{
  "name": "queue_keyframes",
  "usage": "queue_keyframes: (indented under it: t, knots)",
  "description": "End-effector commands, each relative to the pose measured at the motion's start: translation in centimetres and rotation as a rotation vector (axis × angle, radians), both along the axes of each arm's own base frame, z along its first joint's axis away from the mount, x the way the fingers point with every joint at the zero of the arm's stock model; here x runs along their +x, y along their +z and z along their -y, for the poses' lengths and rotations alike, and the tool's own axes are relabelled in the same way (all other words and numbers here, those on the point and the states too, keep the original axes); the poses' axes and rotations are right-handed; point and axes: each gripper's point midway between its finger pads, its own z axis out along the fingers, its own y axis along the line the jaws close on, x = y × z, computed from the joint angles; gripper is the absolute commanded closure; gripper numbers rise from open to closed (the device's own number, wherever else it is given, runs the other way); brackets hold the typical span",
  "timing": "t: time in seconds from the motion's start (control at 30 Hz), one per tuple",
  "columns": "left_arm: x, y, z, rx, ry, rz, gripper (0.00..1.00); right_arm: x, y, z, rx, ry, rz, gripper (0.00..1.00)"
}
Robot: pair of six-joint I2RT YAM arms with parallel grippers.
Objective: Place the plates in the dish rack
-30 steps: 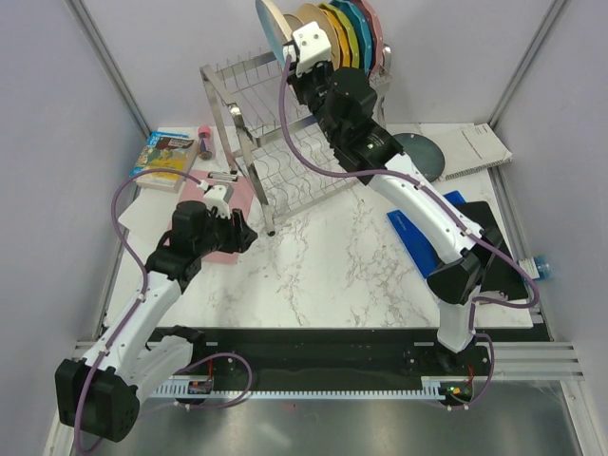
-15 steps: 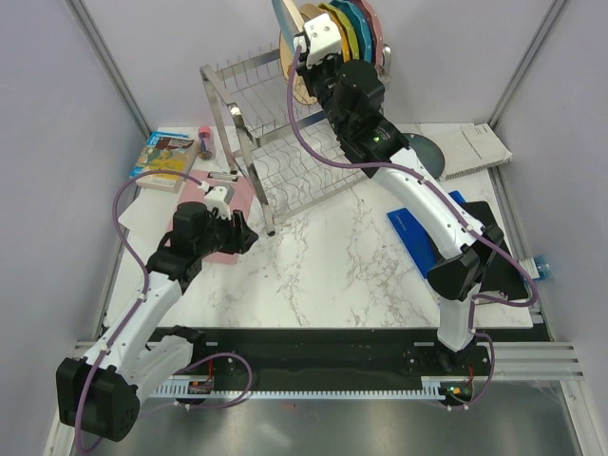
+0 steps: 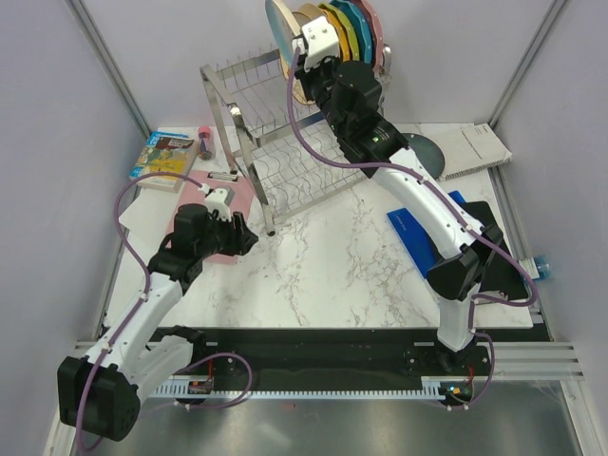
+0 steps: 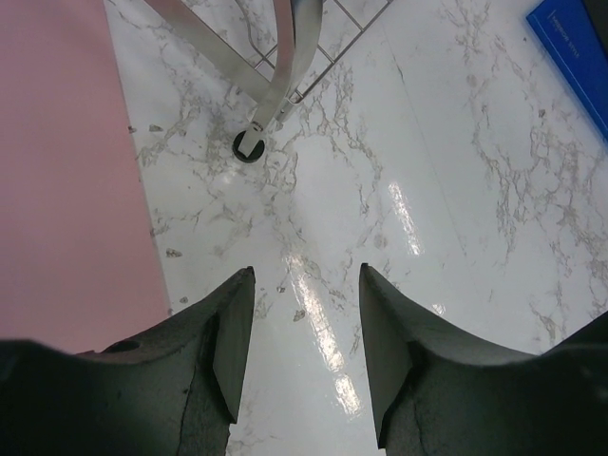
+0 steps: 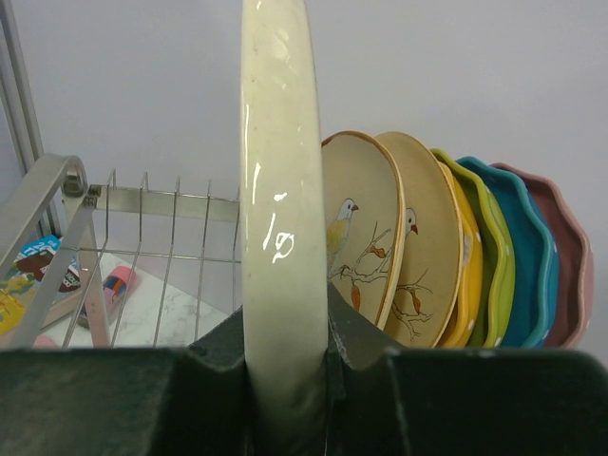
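Next, my right gripper comes down toward the wires of the rack's upper level beside the nearer bird plate point(image 5: 234, 264). It lets go of the plate's cream rim point(image 5: 283, 190), because the slots there are empty.
My right gripper point(image 3: 302, 49) is shut on the rim of a light-blue and cream plate point(image 3: 278, 30) and holds it upright over the upper tier of the silver wire dish rack point(image 3: 249, 103). In the right wrist view the plate's cream rim point(image 5: 283, 190) stands between my fingers, just left of two bird-painted plates point(image 5: 359, 223) standing in the rack. A dark teal plate point(image 3: 425, 154) lies on the table behind the right arm. My left gripper point(image 4: 306, 275) is open and empty over the marble near the rack's front leg point(image 4: 275, 85).
Yellow, green, blue and pink scalloped plates point(image 5: 513, 252) stand behind the bird plates. A pink mat point(image 3: 233, 201), a book point(image 3: 163, 157) and a pink tube point(image 3: 204, 142) lie at the left. A blue flat object point(image 3: 418, 237), a black pad point(image 3: 494, 252) and a notebook point(image 3: 480, 147) lie at the right.
My right gripper has carried the plate a little right, closer to the bird plates, and turned it more edge-on. The left arm has barely moved.
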Motion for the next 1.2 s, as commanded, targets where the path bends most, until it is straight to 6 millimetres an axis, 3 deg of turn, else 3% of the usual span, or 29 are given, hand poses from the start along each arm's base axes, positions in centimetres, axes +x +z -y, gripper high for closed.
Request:
queue_keyframes:
  t: [0.0,0.37,0.93,1.07,1.13,1.17]
  knots:
    - [0.4,0.5,0.2,-0.036,0.009,0.021,0.45,-1.4,5.3,0.6,0.129,0.031,0.131,1.00]
    - [0.3,-0.5,-0.1,-0.027,0.019,0.002,0.44,0.6,2.4,-1.2,0.092,0.028,0.092,1.00]
    - [1.2,-1.0,-0.1,-0.008,0.018,-0.021,0.44,3.1,-0.4,-1.5,0.061,0.046,0.023,1.00]
    - [1.4,-1.0,0.0,-0.011,0.017,-0.020,0.44,3.1,-0.5,-1.0,0.056,0.041,0.017,0.87]
    - [1.6,-1.0,0.1,-0.016,0.015,-0.018,0.44,2.9,-0.3,-1.0,0.055,0.045,0.020,0.72]
    - [1.7,-1.0,0.1,-0.018,0.016,-0.019,0.44,2.9,-0.3,-1.0,0.055,0.045,0.022,0.72]
